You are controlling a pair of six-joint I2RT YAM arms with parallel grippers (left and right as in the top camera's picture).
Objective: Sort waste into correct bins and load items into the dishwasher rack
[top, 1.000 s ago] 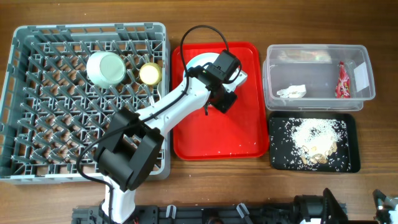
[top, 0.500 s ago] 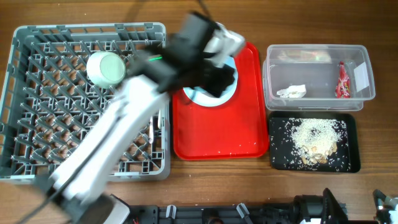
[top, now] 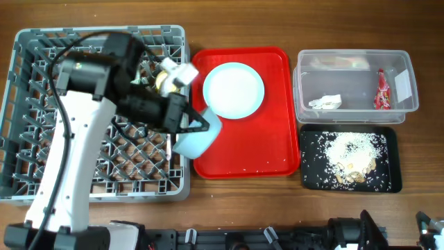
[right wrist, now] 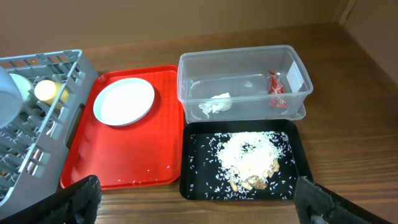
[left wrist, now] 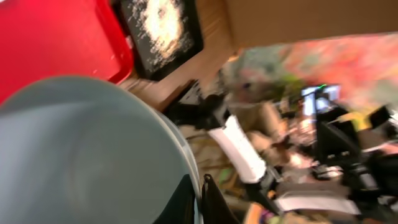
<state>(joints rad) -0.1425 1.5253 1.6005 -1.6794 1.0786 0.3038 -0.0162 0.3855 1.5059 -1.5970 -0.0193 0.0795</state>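
Note:
The rack's near wires (top: 137, 164) are in an empty part of the rack, so my left gripper needs to go left in the overhead view and down onto them.
My left gripper (top: 189, 125) is shut on the rim of a pale teal bowl (top: 198, 137), held over the seam between the grey dishwasher rack (top: 41, 42) and the red tray (top: 243, 156). In the left wrist view the bowl (left wrist: 81, 149) fills the lower left of the frame, with its rim pinched between my fingers (left wrist: 199, 199). The pale-blue plate (top: 234, 90) lies on the red tray. The yellow cup (top: 165, 80) stands in the rack, half hidden by my arm. My right gripper (right wrist: 199, 199) is open and empty, high over the table's front.
The clear tub (top: 316, 66) holds the white tissue (top: 325, 103) and red wrapper (top: 379, 90). The black tray (top: 312, 177) holds rice and brown scraps (top: 352, 158). A few grains lie on the red tray. A second bowl (right wrist: 17, 84) shows in the rack.
My left arm has swung from the plate on the red tray leftward to the rack's right edge, carrying the teal bowl. The plate is now uncovered.

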